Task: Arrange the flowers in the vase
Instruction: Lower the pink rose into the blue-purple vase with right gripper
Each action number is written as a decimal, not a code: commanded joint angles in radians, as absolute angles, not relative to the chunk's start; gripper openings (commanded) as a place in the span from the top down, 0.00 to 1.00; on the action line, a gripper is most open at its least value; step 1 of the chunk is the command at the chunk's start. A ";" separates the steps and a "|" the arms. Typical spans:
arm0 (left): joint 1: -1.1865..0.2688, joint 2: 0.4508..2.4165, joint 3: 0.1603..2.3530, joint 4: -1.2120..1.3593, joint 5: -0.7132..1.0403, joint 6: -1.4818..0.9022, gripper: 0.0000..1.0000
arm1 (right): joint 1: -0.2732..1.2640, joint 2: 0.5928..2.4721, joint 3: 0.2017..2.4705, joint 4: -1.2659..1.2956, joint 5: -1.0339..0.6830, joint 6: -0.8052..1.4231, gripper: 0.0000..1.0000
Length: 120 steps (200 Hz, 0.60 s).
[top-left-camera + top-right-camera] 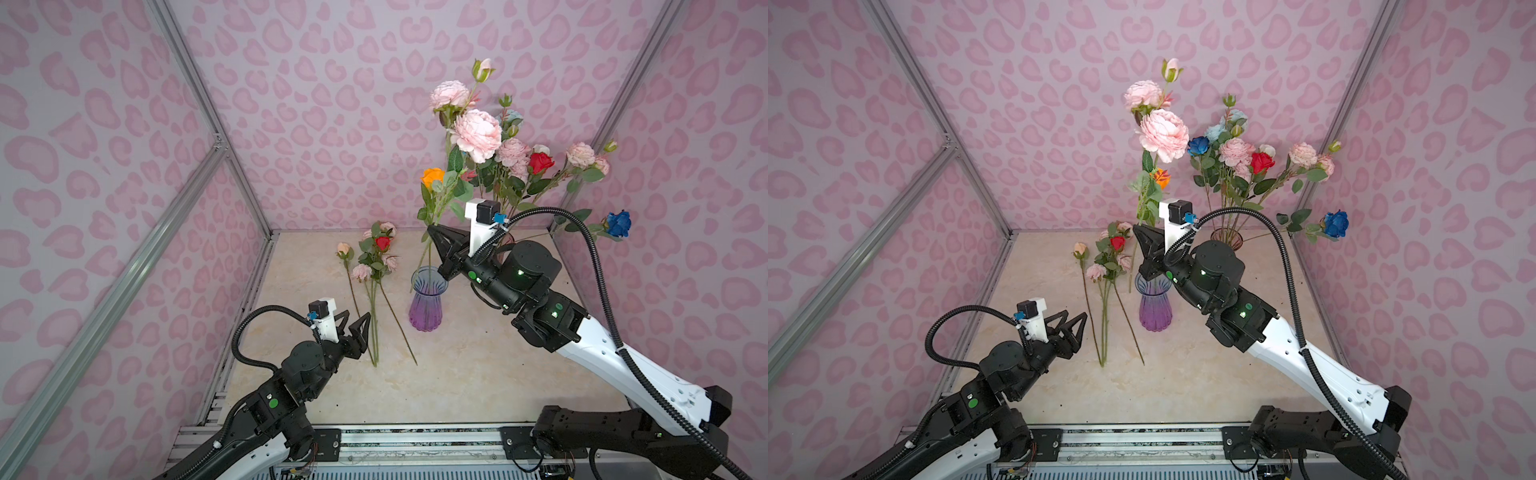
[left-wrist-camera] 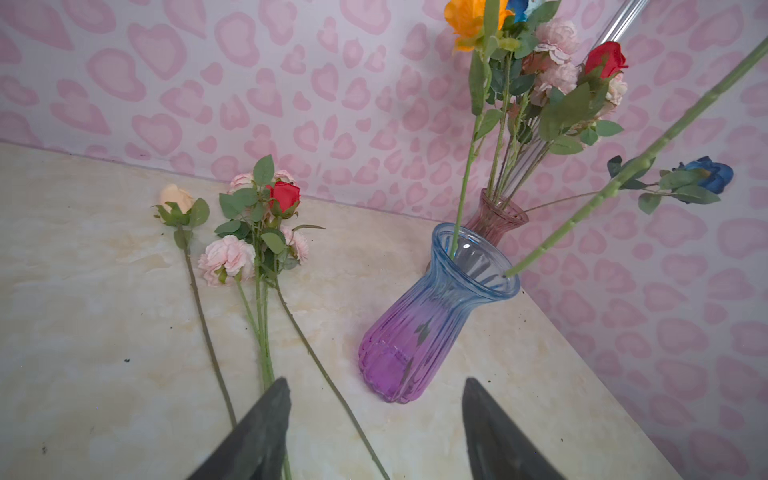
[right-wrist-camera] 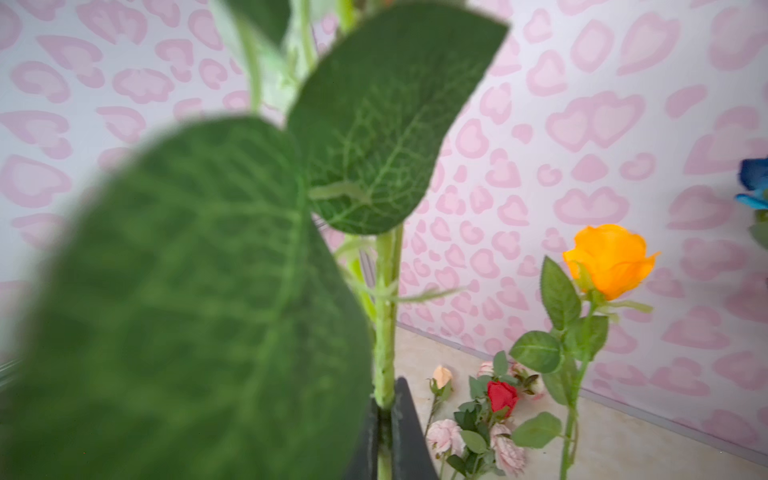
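The lower end of the peony stem is still to the left of the vase's rim, so my right gripper should next bring it over the blue opening of the vase [image 1: 429, 279], move down and release the stem.
A blue-to-purple glass vase [image 1: 426, 303] [image 1: 1155, 307] [image 2: 419, 332] stands mid-table. An orange rose [image 1: 432, 176] [image 3: 611, 259] has its stem in it. My right gripper [image 1: 433, 228] [image 1: 1138, 228] [image 3: 386, 395] is above the vase, shut on the thick green stem [image 3: 384, 353] of a big pink peony [image 1: 476, 133] [image 1: 1163, 133]. That stem's lower end is just left of the vase's rim [image 2: 507, 274]. Three flowers lie on the table left of the vase: a peach bud [image 1: 344, 249], a red rose [image 1: 382, 242] and a pink spray [image 1: 361, 272]. My left gripper [image 1: 357, 313] [image 1: 1075, 313] [image 2: 375, 380] is open and empty, over their stem ends.
A pink glass vase [image 1: 1227, 239] [image 2: 494, 216] stands at the back right and holds several flowers. A dark blue rose [image 1: 619, 223] leans out of it towards the right wall. Pink patterned walls close in the marble table [image 1: 457, 374] on three sides.
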State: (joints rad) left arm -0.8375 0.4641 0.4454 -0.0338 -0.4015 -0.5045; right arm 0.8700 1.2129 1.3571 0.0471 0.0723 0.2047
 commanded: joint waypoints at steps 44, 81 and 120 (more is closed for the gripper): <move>-0.835 0.379 0.404 -0.052 -0.496 -0.570 0.31 | 0.810 1.242 1.293 0.120 0.199 0.099 1.00; -0.836 0.382 0.398 -0.059 -0.486 -0.589 0.31 | 0.692 1.270 1.250 0.134 0.083 0.231 1.00; -0.835 0.407 0.400 -0.053 -0.488 -0.592 0.31 | 0.683 1.296 1.148 0.168 0.080 0.292 1.00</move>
State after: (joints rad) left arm -0.8368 0.3931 0.3988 -0.0723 -0.4778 -0.5812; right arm 0.6861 1.2819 1.1934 0.1177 0.1062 0.2310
